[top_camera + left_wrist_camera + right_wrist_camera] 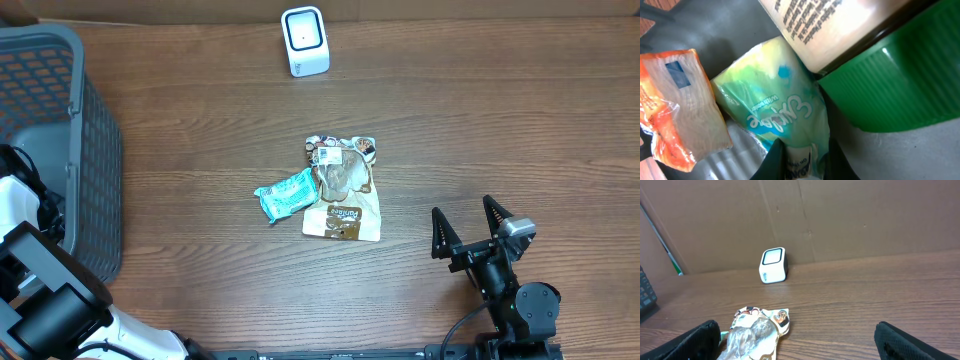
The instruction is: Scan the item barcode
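Observation:
I should next raise my left gripper past the basket's rim, since the basket's side is in the way, then lower it onto the mid-table teal packet to release.
In the left wrist view my left gripper is down inside the grey basket, shut on the end of a pale green and teal packet. Its dark fingers pinch the packet's printed edge from both sides. The white scanner stands at the back of the table, also in the right wrist view as a scanner against the cardboard wall. My right gripper rests open at the front right, nothing between its fingers.
The grey basket fills the left side. Inside it, an orange packet and a white bottle with a green cap crowd the held packet. A brown pouch and a teal packet lie mid-table.

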You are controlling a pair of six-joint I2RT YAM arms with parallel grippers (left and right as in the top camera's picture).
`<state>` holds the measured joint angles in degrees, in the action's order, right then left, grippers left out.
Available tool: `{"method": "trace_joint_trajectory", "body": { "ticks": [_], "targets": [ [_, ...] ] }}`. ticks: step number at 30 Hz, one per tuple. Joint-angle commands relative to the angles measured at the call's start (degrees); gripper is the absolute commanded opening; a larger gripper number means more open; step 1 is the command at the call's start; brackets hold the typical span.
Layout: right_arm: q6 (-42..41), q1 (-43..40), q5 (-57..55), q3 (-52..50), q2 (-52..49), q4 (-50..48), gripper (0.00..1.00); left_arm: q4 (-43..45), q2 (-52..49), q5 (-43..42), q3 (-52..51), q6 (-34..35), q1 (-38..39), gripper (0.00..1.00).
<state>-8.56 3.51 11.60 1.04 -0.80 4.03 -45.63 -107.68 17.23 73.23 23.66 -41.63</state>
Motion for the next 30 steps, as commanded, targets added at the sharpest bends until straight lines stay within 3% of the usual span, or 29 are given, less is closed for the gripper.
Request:
{"method": "trace_joint_trajectory", "body": {
  "ticks": [1,9,17,25,30],
  "targets": [
    [0.2,0.2,-0.6,-0.6,0.6,-0.3,1.00,-1.4,-0.7,-0.3,-0.8,0.1,0.0,0.04],
    [0.2,0.2,-0.6,-0.6,0.6,-0.3,1.00,-5.7,3.3,-4.8,2.9,0.0,0.0,0.04],
    [0.2,0.2,-0.6,-0.6,0.6,-0.4,1.00,-6.3,14.3,-18.2,7.7,-1.4,0.4,0.04],
    [0.2,0.2,-0.6,-0.6,0.6,-0.3,1.00,-5.3,23.6,-24.0,8.2,-1.3,1.8,0.04],
    [0.2,0.2,-0.6,-0.6,0.6,-0.3,1.00,-3.1,28.8,-33.0,8.3,-1.3,3.1,0.04]
  ]
}}
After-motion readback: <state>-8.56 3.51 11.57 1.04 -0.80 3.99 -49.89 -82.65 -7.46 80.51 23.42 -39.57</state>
